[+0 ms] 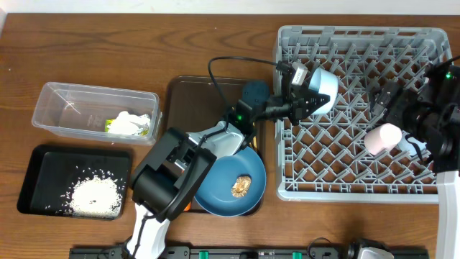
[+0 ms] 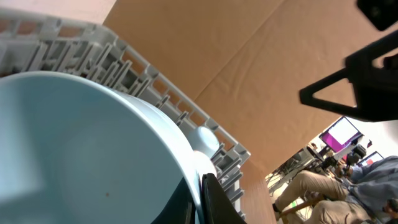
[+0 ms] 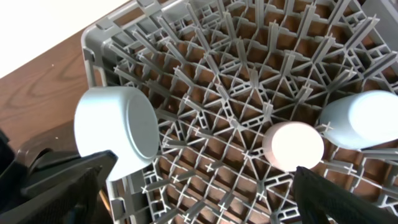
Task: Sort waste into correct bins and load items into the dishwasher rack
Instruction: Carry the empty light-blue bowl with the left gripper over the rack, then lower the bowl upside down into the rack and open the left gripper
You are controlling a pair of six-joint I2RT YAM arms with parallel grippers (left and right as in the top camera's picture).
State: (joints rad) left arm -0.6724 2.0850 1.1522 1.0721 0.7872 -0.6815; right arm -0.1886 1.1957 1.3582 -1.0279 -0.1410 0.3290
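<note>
My left gripper lowers slightly next, settles the pale bowl onto the rack's wires nearest the brown tray and releases it, since those wires lie below the gripper.
My left gripper (image 1: 305, 99) is shut on the rim of the pale bowl (image 1: 325, 86), holding it tilted over the left edge of the grey dishwasher rack (image 1: 359, 32). In the left wrist view the bowl (image 2: 81, 149) fills the left side, with the jaws (image 2: 200, 202) pinching its rim. My right gripper (image 1: 394, 101) is open and empty above the rack's right part (image 3: 249, 74). The pink cup (image 1: 383, 139) (image 3: 293, 144) and light blue cup (image 1: 411, 147) (image 3: 360, 118) stand in the rack. The bowl also shows in the right wrist view (image 3: 118, 134). The chopsticks are hidden.
The blue plate (image 1: 219, 188) carries a brownish food scrap (image 1: 241, 185) and lies partly on the brown tray (image 1: 198, 93). The clear tub (image 1: 72, 108) holds the wrapper (image 1: 131, 124). The black tray (image 1: 43, 176) holds rice (image 1: 93, 194). An orange bit (image 1: 188, 206) shows under my left arm.
</note>
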